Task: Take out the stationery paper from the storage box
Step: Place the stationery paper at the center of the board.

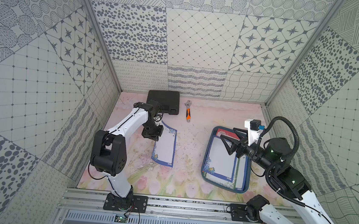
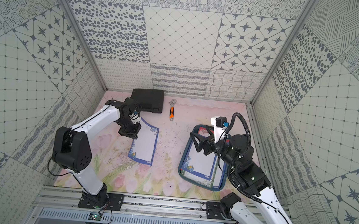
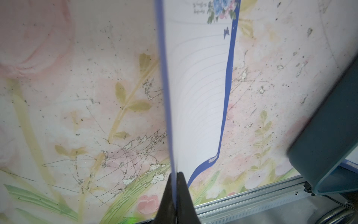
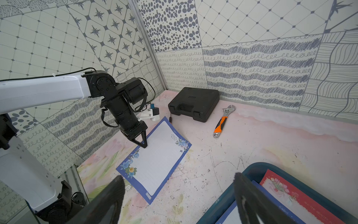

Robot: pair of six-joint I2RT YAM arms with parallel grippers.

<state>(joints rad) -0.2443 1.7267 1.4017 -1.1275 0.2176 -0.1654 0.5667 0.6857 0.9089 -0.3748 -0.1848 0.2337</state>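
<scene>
My left gripper should move down, slightly back toward the base, and let go of the sheet's raised long edge, because the floral mat [image 1: 150, 147] [image 3: 158, 164] is below this gripper.
One blue-bordered stationery paper sheet [image 1: 164, 147] [image 2: 145, 146] lies on the floral mat left of centre, with its far end curled up. My left gripper [image 1: 156, 139] [image 3: 176, 174] [image 4: 144, 145] is shut on that sheet's long edge. The dark teal storage box [image 1: 204, 163] [image 2: 181, 161] [image 4: 257, 168] sits to the right. Inside it a blue-bordered sheet [image 1: 220, 162] lies on top, with a red one [image 1: 225, 134] [image 4: 286, 190] and a green-edged one [image 1: 238, 173] showing beneath. My right gripper [image 1: 227, 133] [image 2: 198, 130] [image 4: 178, 177] hangs open over the box's far left part, holding nothing.
A black tool case [image 1: 164, 101] [image 4: 193, 102] stands at the back wall behind the left arm. An orange-handled wrench [image 1: 188, 112] [image 4: 222, 122] lies beside it. Patterned walls close in three sides, and a metal rail [image 1: 165, 206] runs along the front.
</scene>
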